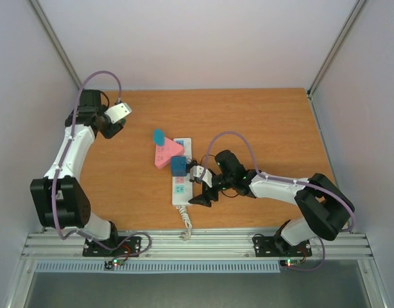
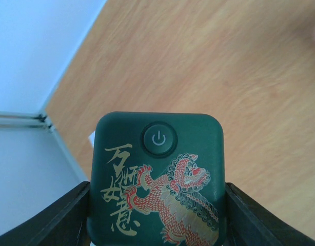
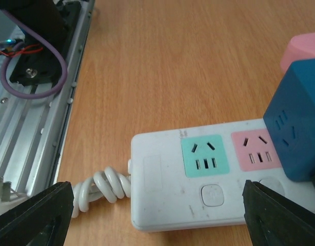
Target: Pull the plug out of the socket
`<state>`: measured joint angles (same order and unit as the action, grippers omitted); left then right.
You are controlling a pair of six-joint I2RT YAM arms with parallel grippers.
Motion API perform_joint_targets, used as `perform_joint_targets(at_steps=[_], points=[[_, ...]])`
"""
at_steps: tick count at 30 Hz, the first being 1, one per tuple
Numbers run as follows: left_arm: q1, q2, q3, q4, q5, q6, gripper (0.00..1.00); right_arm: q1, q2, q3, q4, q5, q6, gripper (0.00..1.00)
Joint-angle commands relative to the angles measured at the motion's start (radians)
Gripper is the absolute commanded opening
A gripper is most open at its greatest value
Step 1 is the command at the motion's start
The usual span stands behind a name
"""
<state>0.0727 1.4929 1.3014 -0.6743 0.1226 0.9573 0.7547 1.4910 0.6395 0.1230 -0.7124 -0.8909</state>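
Note:
The dark green square plug is already off the socket, so I need to move my left gripper down to the bare table near the table's far corner (image 1: 129,132) and let go of the plug.
The socket (image 1: 179,194) is a long white power strip lying in the middle of the table, with its coiled cord (image 1: 185,221) at the near end. A blue cube plug (image 1: 178,165) and a pink triangular plug (image 1: 165,155) sit on it. My right gripper (image 1: 201,187) is open at the strip's near end. In the right wrist view its fingers straddle the socket (image 3: 162,195) by the teal outlet face (image 3: 204,155), with the blue cube (image 3: 296,128) to the right. My left gripper (image 2: 157,205), far left at the back (image 1: 119,114), is shut on a dark green square plug (image 2: 157,169) with a lion print.
A teal oval piece (image 1: 159,136) lies just behind the pink plug. White walls close in the table on three sides. A metal rail (image 1: 197,244) carrying the arm bases runs along the near edge, and its frame (image 3: 34,118) shows left of the cord (image 3: 101,187).

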Motion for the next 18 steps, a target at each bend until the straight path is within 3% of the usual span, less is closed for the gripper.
perform_joint_targets(at_steps=[1, 18], points=[[0.004, 0.069, 0.074, 0.153, -0.172, 0.076, 0.21, 0.002, -0.059, 0.033, -0.067, -0.026, 0.030, 0.91], [-0.041, 0.442, 0.248, 0.366, -0.412, 0.089, 0.22, 0.001, -0.176, 0.068, -0.220, -0.007, 0.071, 0.95]])
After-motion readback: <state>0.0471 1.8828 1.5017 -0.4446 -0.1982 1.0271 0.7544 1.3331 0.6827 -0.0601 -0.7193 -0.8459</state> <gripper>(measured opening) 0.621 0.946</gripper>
